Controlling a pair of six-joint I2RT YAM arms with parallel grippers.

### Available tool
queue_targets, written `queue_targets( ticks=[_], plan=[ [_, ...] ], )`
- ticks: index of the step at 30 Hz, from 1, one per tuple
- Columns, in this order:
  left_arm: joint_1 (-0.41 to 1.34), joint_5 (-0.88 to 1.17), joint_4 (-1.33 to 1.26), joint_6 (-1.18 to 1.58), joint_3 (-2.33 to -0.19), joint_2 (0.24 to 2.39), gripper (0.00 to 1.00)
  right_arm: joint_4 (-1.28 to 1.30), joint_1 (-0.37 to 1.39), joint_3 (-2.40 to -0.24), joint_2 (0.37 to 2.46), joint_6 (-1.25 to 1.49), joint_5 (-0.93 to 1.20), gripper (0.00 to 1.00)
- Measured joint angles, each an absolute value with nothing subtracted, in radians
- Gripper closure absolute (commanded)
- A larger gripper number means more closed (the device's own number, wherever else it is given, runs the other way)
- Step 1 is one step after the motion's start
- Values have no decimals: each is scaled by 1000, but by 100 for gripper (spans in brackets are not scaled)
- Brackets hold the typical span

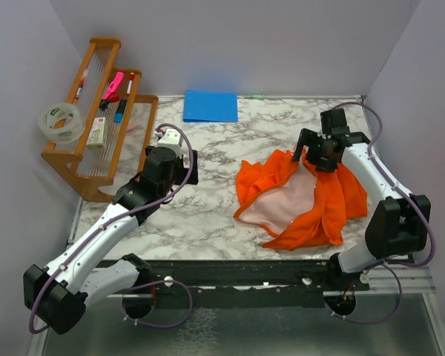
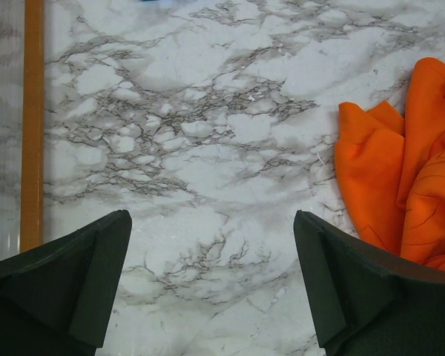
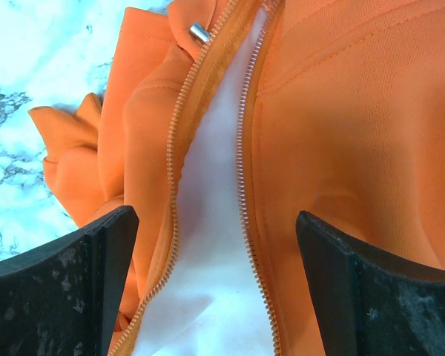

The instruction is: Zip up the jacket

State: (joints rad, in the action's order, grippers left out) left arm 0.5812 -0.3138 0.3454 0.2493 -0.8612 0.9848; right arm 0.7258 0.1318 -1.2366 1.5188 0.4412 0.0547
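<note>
Both tan zipper rows, already between the right gripper's open fingers, get the gripper lowered over them next. The fingers then close to pinch the rows together.
The orange jacket (image 1: 311, 196) lies crumpled and open on the right half of the marble table, its pale pink lining (image 1: 285, 202) facing up. My right gripper (image 1: 320, 157) hangs open just over the jacket's far edge. In the right wrist view the two tan zipper rows (image 3: 245, 185) run apart between my open fingers, over the pale lining (image 3: 208, 245), with a small metal end piece (image 3: 200, 32) at the top. My left gripper (image 1: 179, 165) is open and empty over bare table, left of the jacket; the jacket's edge (image 2: 400, 178) shows at the right of the left wrist view.
A wooden rack (image 1: 96, 119) with pens, a tape roll (image 1: 61, 122) and small items stands at the far left; its rail (image 2: 33, 126) shows in the left wrist view. A flat blue rectangle (image 1: 210, 106) lies at the back. Purple walls enclose the table.
</note>
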Motion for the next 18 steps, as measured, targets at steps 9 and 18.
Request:
queue_targets(
  ticks=[9, 18],
  plan=[
    [573, -301, 345, 245, -861, 993, 1, 731, 144, -1238, 1633, 387, 50, 34],
    [548, -281, 345, 245, -861, 998, 1, 738, 176, -1258, 1694, 345, 36, 99]
  ],
)
